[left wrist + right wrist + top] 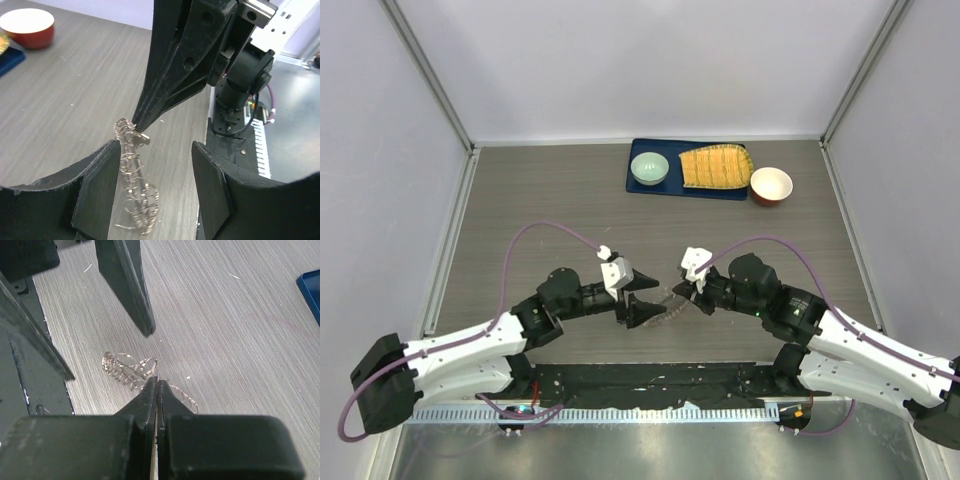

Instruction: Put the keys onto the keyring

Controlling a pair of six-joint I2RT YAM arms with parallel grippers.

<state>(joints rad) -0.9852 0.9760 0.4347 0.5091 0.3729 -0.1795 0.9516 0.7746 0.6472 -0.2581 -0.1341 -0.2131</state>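
My right gripper will carry the hanging keyring outward next, then lower it and let it go on the bare tabletop before the blue tray, because that part of the tabletop is clear.
The keyring (670,308) is a flat ring with small silver wire loops along its rim, hanging between my two grippers near the table's front edge. My right gripper (678,292) is shut, its pointed tips (157,382) pinching the rim of the flat keyring (142,138) right at its upper end. In the left wrist view the keyring (135,185) runs down from those tips. It hangs between the spread fingers of my left gripper (155,195), close to the left finger (95,195) and clear of the other. Whether the ring's lower end rests on the table I cannot tell.
A blue tray (650,187) at the back holds a pale green bowl (649,168) and a yellow ribbed piece (715,167). A red bowl (771,185) stands right of the tray. The black base plate (650,385) runs along the near edge.
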